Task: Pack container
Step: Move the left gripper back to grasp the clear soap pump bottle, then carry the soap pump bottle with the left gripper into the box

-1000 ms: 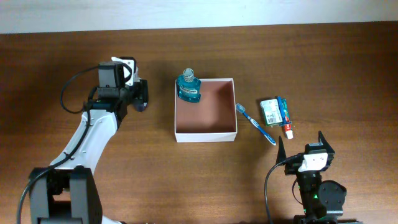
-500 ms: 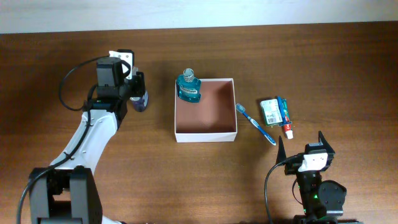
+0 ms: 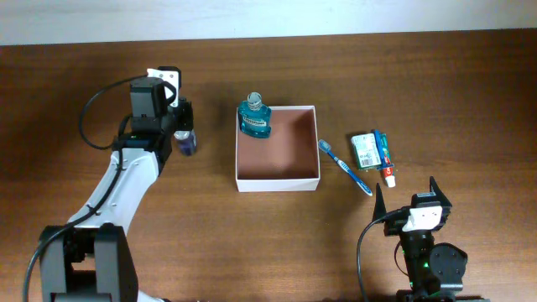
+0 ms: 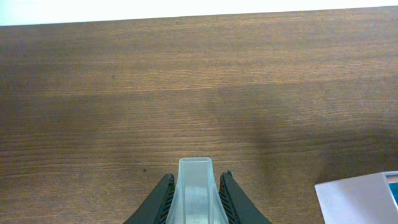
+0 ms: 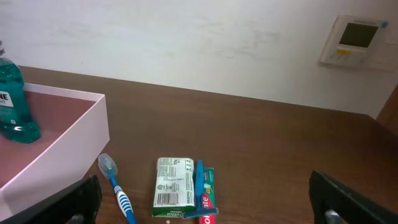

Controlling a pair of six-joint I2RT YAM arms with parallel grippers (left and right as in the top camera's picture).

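I will lift my left gripper, move it right in the overhead view, then lower it and let go before the teal mouthwash bottle, where the box's bottom is bare.
The container [image 3: 277, 179], a square white box with a pinkish-brown inside, sits mid-table; one corner of it [image 4: 357, 198] shows in the left wrist view. A teal mouthwash bottle [image 3: 254, 118] stands in its back left corner. To the left of the box, my left gripper [image 3: 185, 132] is shut on a small purplish bottle [image 3: 187, 143] with a pale translucent top [image 4: 194, 190], both pads pressed against its sides. My right gripper [image 3: 405, 191] hangs open near the front edge, holding nothing, its dark fingers [image 5: 79, 200] framing the toiletries.
Right of the box lie a blue toothbrush [image 3: 344, 166], a green-and-white packet [image 3: 364, 149], a blue razor [image 5: 199, 185] and a toothpaste tube [image 3: 387, 163]. A wall with a thermostat [image 5: 354, 40] stands behind the table.
My left gripper has shifted slightly back and closed on the small bottle. The right arm and the other items have not moved.
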